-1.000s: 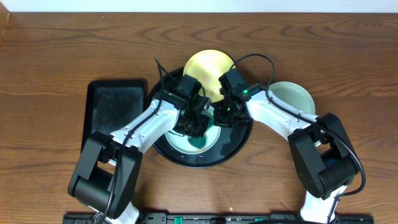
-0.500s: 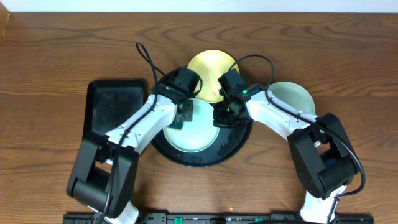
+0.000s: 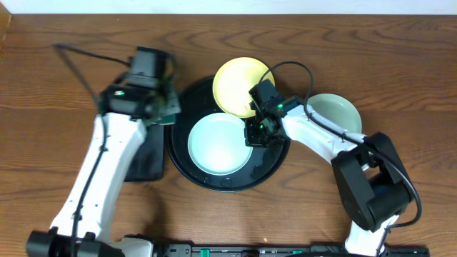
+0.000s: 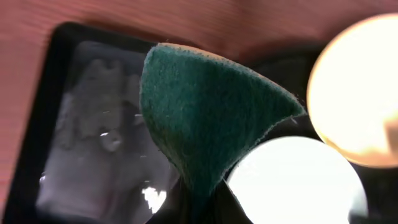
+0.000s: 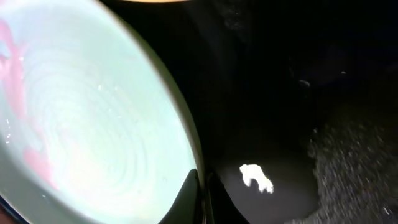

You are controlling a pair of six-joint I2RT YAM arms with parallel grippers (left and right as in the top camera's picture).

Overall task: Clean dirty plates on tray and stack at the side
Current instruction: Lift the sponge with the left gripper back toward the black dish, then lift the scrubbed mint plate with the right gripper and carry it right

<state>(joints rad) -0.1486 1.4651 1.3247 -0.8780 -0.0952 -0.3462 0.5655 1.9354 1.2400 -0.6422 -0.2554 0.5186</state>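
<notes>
I will next lift my right gripper, move it to the right in the overhead view and lower it onto the second mint-green plate [image 3: 338, 111], because that plate is already beside the tray.
A mint-green plate [image 3: 218, 143] lies in the round black tray [image 3: 275, 160]; in the right wrist view [image 5: 81, 118] it shows pink smears. My right gripper [image 3: 253, 134] is shut on this plate's right rim [image 5: 200, 186]. A yellow plate [image 3: 239, 84] rests on the tray's far rim and shows in the left wrist view [image 4: 354, 93]. A second mint-green plate [image 3: 335, 112] sits on the table to the right of the tray. My left gripper [image 3: 166, 107] is shut on a dark green scouring pad [image 4: 205, 112], held above the gap between the rectangular tray and the round tray.
A rectangular black tray [image 3: 136, 153] lies left of the round tray; in the left wrist view [image 4: 93, 143] its bottom looks wet and glossy. Brown wooden table [image 3: 400, 64] all around.
My left arm has lifted the green pad off the mint-green plate and swung it left, toward the rectangular tray. The right gripper has stayed on the plate's rim.
</notes>
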